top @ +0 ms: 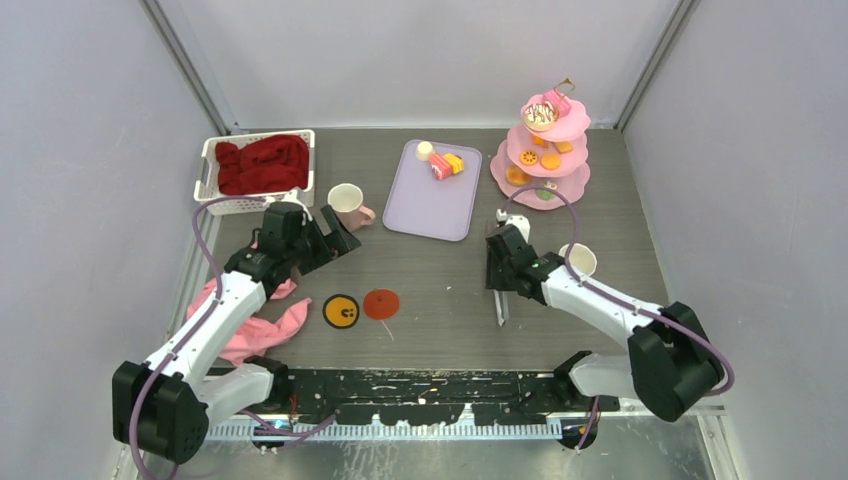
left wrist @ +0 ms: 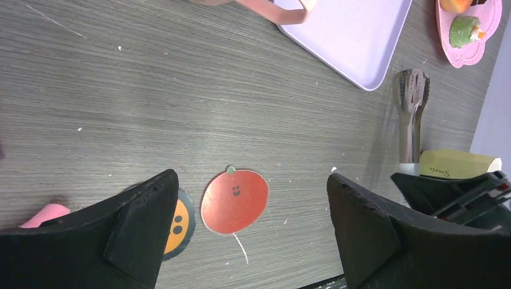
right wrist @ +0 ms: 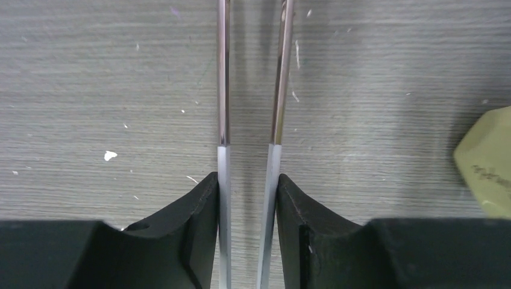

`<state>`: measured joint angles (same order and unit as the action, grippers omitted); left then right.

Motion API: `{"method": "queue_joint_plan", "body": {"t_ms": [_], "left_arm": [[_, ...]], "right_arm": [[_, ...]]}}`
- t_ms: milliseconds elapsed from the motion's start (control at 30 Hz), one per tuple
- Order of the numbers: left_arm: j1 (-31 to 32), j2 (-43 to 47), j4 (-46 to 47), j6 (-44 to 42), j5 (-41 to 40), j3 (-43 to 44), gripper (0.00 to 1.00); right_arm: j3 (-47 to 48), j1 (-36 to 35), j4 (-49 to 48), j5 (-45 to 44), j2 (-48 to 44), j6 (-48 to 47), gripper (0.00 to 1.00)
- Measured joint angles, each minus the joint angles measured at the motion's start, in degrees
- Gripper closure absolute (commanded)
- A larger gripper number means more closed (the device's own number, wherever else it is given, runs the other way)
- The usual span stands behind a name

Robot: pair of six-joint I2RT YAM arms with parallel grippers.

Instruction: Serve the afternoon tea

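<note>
My left gripper will move outward next, turn and lower its fingers on both sides of the handle, because the mug's pink handle (top: 368, 215) (left wrist: 287, 15) sticks out toward the lavender tray.
My right gripper (top: 498, 268) (right wrist: 248, 180) is shut on the long metal tweezers (top: 503, 312) (right wrist: 223, 90), one finger pressing on each arm, low over the table. One cream mug (top: 578, 260) (right wrist: 488, 162) stands just right of it. The other mug (top: 347, 203), with a pink handle, stands beside my left gripper (top: 335, 240) (left wrist: 252, 176), which is open and empty above a red coaster (left wrist: 234, 200). Toy cakes (top: 445, 163) lie on the lavender tray (top: 430, 210). More sweets sit on the pink tiered stand (top: 545, 150).
A white basket (top: 210, 170) with a red cloth (top: 262, 163) is at the back left. A pink cloth (top: 255, 325) lies by the left arm. An orange-and-black coaster (top: 341, 311) sits left of the red coaster (top: 380, 303). Walls close in the sides.
</note>
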<state>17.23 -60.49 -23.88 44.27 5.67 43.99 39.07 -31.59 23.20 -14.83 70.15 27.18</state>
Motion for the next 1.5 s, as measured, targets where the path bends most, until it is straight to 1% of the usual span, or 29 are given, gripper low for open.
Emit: {"method": "queue_joint_plan", "body": {"t_ms": [100,233,267,333,433,567,633,700,733,767,833,1033,1133,1233,1367,1500], "left_arm": [[0.0,-0.02,-0.17,-0.39,-0.04,0.0,0.07],[0.0,-0.02,-0.5,-1.22,-0.11,0.02,0.06],[0.0,-0.02,-0.57,-1.4,-0.09,0.02,0.06],[0.0,-0.11,-0.74,-1.86,0.09,0.15,0.05],[0.24,-1.11,-1.36,-3.13,0.52,1.42,0.05],[1.99,-2.67,-2.93,-5.35,-0.24,3.82,0.03],[4.13,-3.15,-3.89,-6.4,-1.75,5.2,0.0],[6.6,-3.32,-4.74,-7.3,-4.02,6.21,0.01],[7.93,-3.48,-5.6,-7.41,-6.75,6.84,0.01],[8.83,-3.54,-5.7,-7.39,-7.26,6.91,0.01],[10.86,-4.57,-6.45,-6.99,-11.17,7.52,0.01],[18.6,-12.61,-6.54,-4.52,-23.8,9.94,0.01],[21.27,-17.64,-7.1,-0.92,-30.01,11.98,0.01],[22.36,-23.5,-9.66,4.04,-36.61,16.57,0.01],[22.97,-31.91,-14.75,11.45,-43.63,26.29,0.01],[23.26,-41.51,-21.18,19.17,-47.95,37.55,0.01]], "right_arm": [[-1.44,-1.51,-2.01,-0.79,3.15,0.98,0.47],[-1.75,-1.79,-2.97,-1.4,5.27,1.7,0.29],[-1.75,-1.79,-3.19,-1.6,5.27,1.73,0.26],[-1.6,-1.79,-3.45,-2.25,5.22,1.68,0.21],[0.2,-1.79,-2.21,-3.72,4.96,0.87,0.17],[5.46,-1.79,0.17,-5.62,2.75,-1.11,0.16],[8.61,-1.79,1.03,-6.6,1.01,-1.95,0.15],[11.08,-1.79,1.31,-7.19,-1.14,-2.73,0.15],[11.85,-1.79,1.29,-7.28,-1.99,-2.91,0.15],[12.61,-1.79,1.29,-7.39,-2.91,-3.13,0.15],[13.38,-1.79,1.27,-7.43,-3.96,-3.3,0.15],[13.2,-1.79,2.1,-6.4,-3.13,-3.3,0.14],[12.5,-1.79,2.16,-5.81,-3.13,-3.28,0.14],[12.33,-1.79,2.27,-5.53,-3.1,-3.3,0.14],[12.22,-1.79,2.23,-5.38,-3.17,-3.3,0.14],[11.87,-1.79,2.32,-4.94,-3.56,-3.32,0.14]]}}
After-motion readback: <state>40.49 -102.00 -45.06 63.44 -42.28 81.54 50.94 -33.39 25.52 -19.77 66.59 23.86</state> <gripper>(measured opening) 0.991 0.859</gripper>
